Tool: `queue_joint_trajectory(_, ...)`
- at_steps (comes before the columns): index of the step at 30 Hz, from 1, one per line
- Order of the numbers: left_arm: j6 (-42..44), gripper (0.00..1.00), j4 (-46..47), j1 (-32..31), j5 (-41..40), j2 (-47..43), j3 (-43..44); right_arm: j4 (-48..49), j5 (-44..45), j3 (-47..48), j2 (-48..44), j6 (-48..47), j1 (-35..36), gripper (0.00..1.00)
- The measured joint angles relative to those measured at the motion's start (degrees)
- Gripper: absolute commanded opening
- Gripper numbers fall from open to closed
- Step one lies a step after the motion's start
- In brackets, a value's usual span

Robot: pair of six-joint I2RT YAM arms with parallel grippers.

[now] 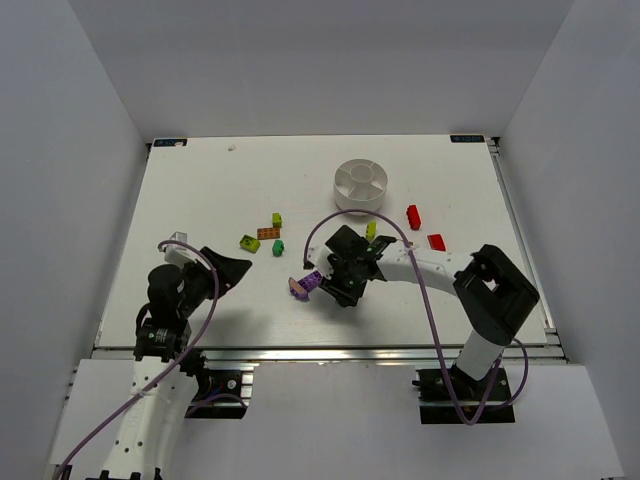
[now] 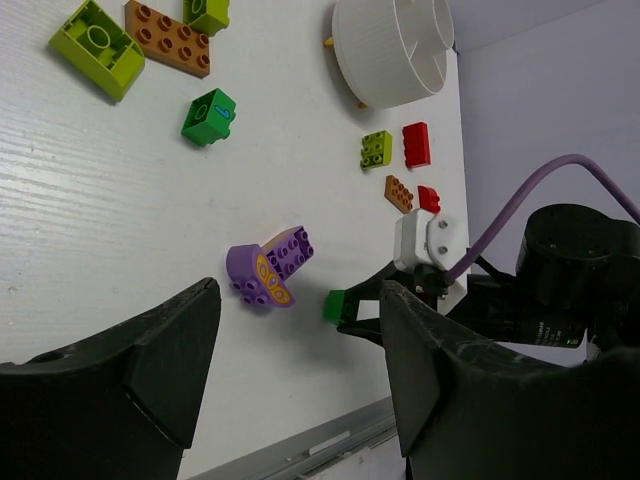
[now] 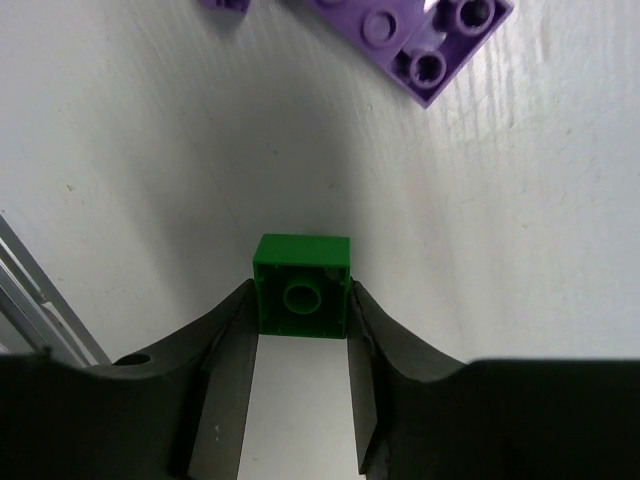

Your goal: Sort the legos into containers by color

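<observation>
The green lego should go into the white dish's empty side section (image 1: 378, 185), so next I need to lift my right gripper, move it outward over that section and release the lego there.
My right gripper (image 3: 302, 295) is shut on a dark green lego (image 3: 302, 283), its fingers pressed against both sides just above the table. From the left wrist view this held green lego (image 2: 338, 305) sits right of a purple lego pair (image 2: 270, 268). From above, the right gripper (image 1: 333, 290) is near the table's middle front, beside the purple legos (image 1: 305, 285). My left gripper (image 1: 235, 270) is open and holds nothing, at the front left. The white dish (image 1: 360, 185) with its containers stands behind. Other legos lie loose: green (image 1: 278, 247), orange (image 1: 269, 233), yellow-green (image 1: 249, 242), red (image 1: 413, 216).
A second red lego (image 1: 436, 241) and a yellow-green one (image 1: 371, 230) lie close to the right arm. Another yellow-green lego (image 1: 277, 219) sits behind the orange one. The table's metal front rail (image 1: 320, 352) runs just in front of both grippers.
</observation>
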Motion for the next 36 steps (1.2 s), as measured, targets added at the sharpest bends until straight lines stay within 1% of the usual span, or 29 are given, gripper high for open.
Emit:
queue_joint_trajectory(1,0.0,0.74,0.2,0.0,0.0,0.2,0.0,0.0,-0.1,0.3,0.0,-0.3,0.0,0.00)
queue_joint_trajectory(7,0.0,0.74,2.1,0.0,0.4,2.0,0.0,-0.6,-1.0,2.6,-1.6,-2.1,-0.1,0.00)
queue_joint_trajectory(11,-0.4,0.74,3.1,0.0,0.7,2.1,0.0,-3.0,-4.5,6.2,-4.7,-3.5,-2.3,0.00)
queue_joint_trajectory(14,-0.7,0.74,3.9,0.0,1.0,2.1,0.0,-5.0,-9.5,10.6,-6.2,-5.0,-7.0,0.00)
queue_joint_trajectory(21,-1.7,0.74,4.6,0.0,1.7,2.0,0.0,-10.0,-21.7,19.8,-6.3,-9.4,-22.2,0.00)
queue_joint_trajectory(26,-3.2,0.74,6.9,0.0,2.1,0.9,-1.7,-11.9,-25.1,23.0,-6.3,-10.1,-27.6,0.00)
queue_joint_trajectory(31,-4.0,0.74,7.3,0.0,2.5,0.8,-2.3,-12.3,-27.3,27.8,-4.9,-7.5,-32.8,0.00)
queue_joint_trajectory(36,-4.3,0.74,7.4,0.0,2.8,0.5,-2.4,-12.3,-29.5,33.8,-0.2,-1.2,-37.8,0.00)
